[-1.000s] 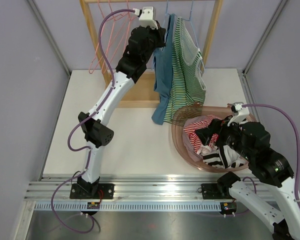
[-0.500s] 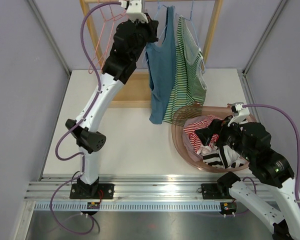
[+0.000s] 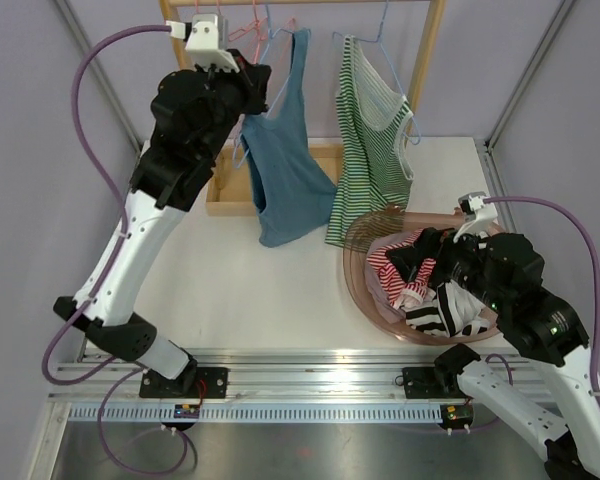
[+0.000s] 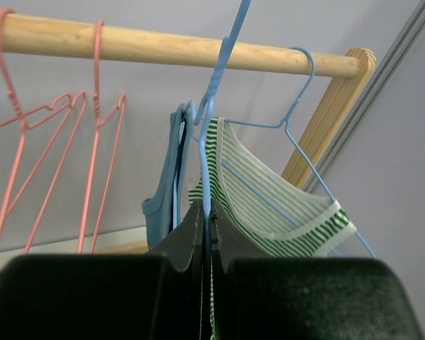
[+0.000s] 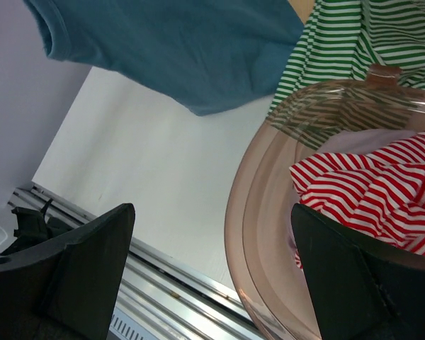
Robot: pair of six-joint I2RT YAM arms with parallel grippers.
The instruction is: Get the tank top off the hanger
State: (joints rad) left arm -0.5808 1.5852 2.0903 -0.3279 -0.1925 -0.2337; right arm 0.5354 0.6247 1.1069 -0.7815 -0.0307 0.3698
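The right gripper rises leftward in the top view from the basket next, onto the blue top's far strap (image 3: 299,44), since it still hangs over the hanger.
A blue tank top (image 3: 285,170) hangs from a light blue wire hanger (image 3: 271,45) in front of the wooden rack. My left gripper (image 3: 248,80) is shut on that hanger's wire (image 4: 207,142) just below its hook, left of the rack's middle. In the left wrist view the gripper (image 4: 205,212) clamps the wire, with the blue top (image 4: 163,205) behind it. The hook runs up out of that frame. My right gripper (image 5: 212,248) is open and empty, high over the basket (image 5: 255,212). The blue top's hem (image 5: 177,49) shows above it.
A green-striped tank top (image 3: 370,150) hangs on another blue hanger (image 4: 297,106) from the wooden rod (image 4: 127,46). Pink empty hangers (image 4: 57,142) hang at the left. The round pinkish basket (image 3: 365,290) at the right holds red-striped (image 5: 368,184) and other clothes.
My left arm has swung left, carrying the hanger and blue tank top away from the striped top, which now hangs apart. My right arm has barely moved.
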